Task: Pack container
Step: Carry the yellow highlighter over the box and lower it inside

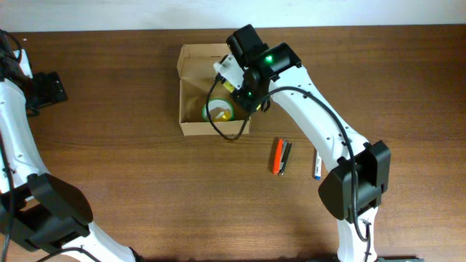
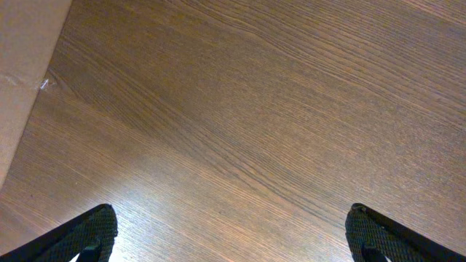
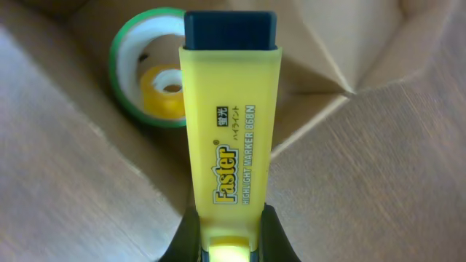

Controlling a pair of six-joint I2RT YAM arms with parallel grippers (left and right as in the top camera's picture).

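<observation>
The right gripper moves down and to the left in the overhead view to the green tape roll [image 3: 151,71] next, and releases the highlighter [image 3: 231,124] there.
The container [image 1: 191,128] is an open tan cardboard box at the table's back middle, its flap lid [image 1: 200,54] folded back. Inside lie a green tape roll [image 1: 218,111] and a smaller yellow roll within it; both show in the right wrist view [image 3: 138,65]. My right gripper [image 3: 229,233] is shut on a yellow highlighter [image 3: 231,124] with a dark cap and holds it above the box's right side; overhead it is over the box [image 1: 237,84]. My left gripper [image 2: 233,233] is open and empty over bare table at the far left [image 1: 44,91].
An orange pen [image 1: 277,156] and a dark pen [image 1: 286,156] lie side by side right of the box. Another pen [image 1: 317,164] lies further right by the right arm. A box wall [image 3: 58,138] shows close in the right wrist view.
</observation>
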